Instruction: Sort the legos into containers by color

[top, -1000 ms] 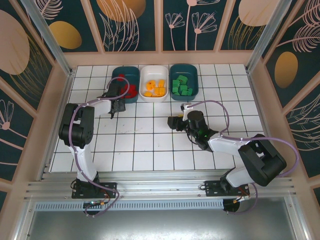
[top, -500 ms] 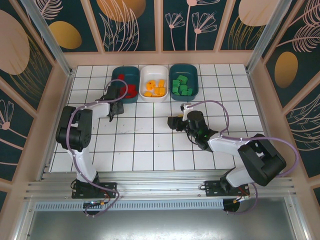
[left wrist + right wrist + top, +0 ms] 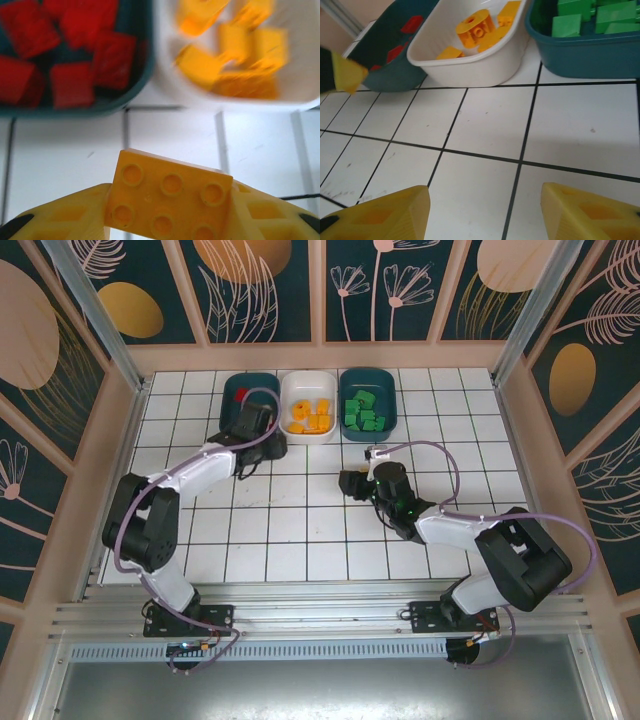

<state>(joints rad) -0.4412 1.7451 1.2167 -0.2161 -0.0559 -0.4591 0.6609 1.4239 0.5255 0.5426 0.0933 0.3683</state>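
Observation:
Next, the left gripper carries this lego outward over the yellow-orange legos and releases it with its color, since the white tray (image 3: 309, 374) holding them lies outward.
My left gripper (image 3: 258, 433) hovers just in front of the left teal tray (image 3: 250, 376) and the white tray (image 3: 309, 374), shut on a yellow-orange lego (image 3: 170, 195) with six studs. In the left wrist view the red legos (image 3: 70, 55) lie in the teal tray at upper left. The yellow-orange legos (image 3: 235, 60) lie in the white tray at upper right. Green legos (image 3: 365, 412) fill the right teal tray (image 3: 392, 400). My right gripper (image 3: 352, 483) stands open and empty over bare tiles (image 3: 485, 210), a tile or so in front of the trays.
The three trays stand side by side at the back of the white tiled table (image 3: 300, 530). Framed panel walls close in the back and both sides. In the right wrist view the white tray (image 3: 470, 70) and the green-filled tray (image 3: 590, 55) stand just ahead.
My left arm has swung right and forward, from the front of the left teal tray to the seam between it and the white tray. The right arm has stayed put.

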